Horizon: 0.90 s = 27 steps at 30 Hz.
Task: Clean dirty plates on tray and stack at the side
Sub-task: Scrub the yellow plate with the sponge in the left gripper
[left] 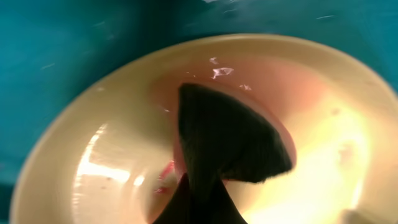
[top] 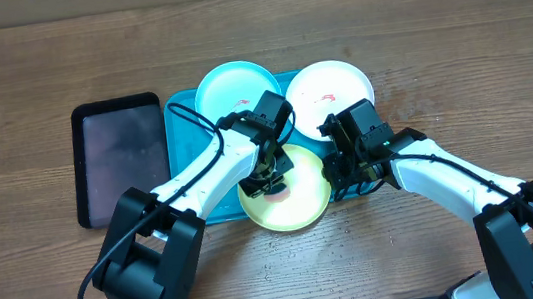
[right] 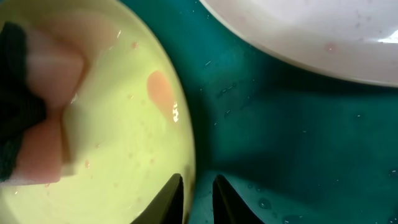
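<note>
The narrow black tray (top: 142,180) is empty, so next I raise my left gripper, carry the sponge left in the overhead view and lower it there to release.
The yellow-green plate (top: 305,205) lies at the front of the turquoise tray (top: 184,129). The cyan plate (top: 229,88) and the white plate (top: 330,84), both with red smears, lie at the tray's back. My left gripper (top: 268,177) is shut on a dark sponge (left: 224,143) and presses it onto the yellow-green plate (left: 112,143), where a pink smear shows around it. My right gripper (top: 335,172) is at that plate's right rim. In the right wrist view its fingers (right: 198,193) stand apart astride the rim of the yellow-green plate (right: 124,124).
A narrow black tray (top: 121,156) lies left of the turquoise tray on the wooden table. In the right wrist view the white plate's edge (right: 311,25) overhangs the wet tray floor (right: 298,124). Bare wood lies in front and to the right.
</note>
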### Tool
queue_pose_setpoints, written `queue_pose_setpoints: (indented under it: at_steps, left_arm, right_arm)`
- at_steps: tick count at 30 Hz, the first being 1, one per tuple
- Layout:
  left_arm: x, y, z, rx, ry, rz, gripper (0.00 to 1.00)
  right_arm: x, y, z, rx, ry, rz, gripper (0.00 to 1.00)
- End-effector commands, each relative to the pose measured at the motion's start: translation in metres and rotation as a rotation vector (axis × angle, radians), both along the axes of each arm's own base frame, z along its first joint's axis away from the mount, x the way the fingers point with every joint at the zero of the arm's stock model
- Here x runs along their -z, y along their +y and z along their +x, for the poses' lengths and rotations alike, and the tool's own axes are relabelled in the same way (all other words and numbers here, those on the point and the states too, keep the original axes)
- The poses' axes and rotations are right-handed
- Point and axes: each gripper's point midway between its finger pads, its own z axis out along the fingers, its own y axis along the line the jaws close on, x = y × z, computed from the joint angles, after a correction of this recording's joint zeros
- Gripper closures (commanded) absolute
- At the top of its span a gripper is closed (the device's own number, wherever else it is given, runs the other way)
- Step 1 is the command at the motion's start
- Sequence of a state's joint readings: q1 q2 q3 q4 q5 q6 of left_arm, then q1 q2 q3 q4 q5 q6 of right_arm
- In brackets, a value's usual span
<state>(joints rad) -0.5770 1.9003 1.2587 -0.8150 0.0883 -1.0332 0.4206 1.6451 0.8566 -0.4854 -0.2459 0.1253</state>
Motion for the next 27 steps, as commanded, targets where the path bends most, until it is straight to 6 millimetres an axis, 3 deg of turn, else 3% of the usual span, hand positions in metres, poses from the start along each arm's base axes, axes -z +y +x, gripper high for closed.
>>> queue_pose_setpoints:
  at_steps: [1, 4, 10, 17, 21, 27]
  left_arm:
    - [-0.005, -0.033, 0.004, 0.163, -0.04, -0.112, 0.96]
    - [-0.007, -0.046, 0.013, 0.259, -0.124, -0.111, 0.96]
    - [-0.004, -0.045, 0.014, 0.313, -0.179, -0.023, 0.96]
    - [0.019, -0.019, -0.007, 0.069, -0.035, 0.081, 0.96]
    - [0.02, 0.002, -0.008, -0.072, -0.016, 0.152, 0.96]
    - [0.014, 0.022, -0.005, -0.119, 0.003, 0.178, 0.96]
  right_arm:
    - [-0.006, 0.0, 0.008, 0.001, -0.029, -0.01, 0.81]
    - [-0.006, 0.0, 0.008, 0.001, -0.029, -0.011, 0.81]
    - [-0.006, 0.0, 0.009, 0.001, -0.031, -0.01, 0.81]
    - [-0.004, -0.004, 0.009, 0.009, -0.032, -0.034, 0.81]
    - [-0.003, -0.007, 0.01, 0.02, -0.034, -0.049, 0.81]
    - [-0.002, -0.009, 0.009, 0.027, -0.03, -0.062, 0.83]
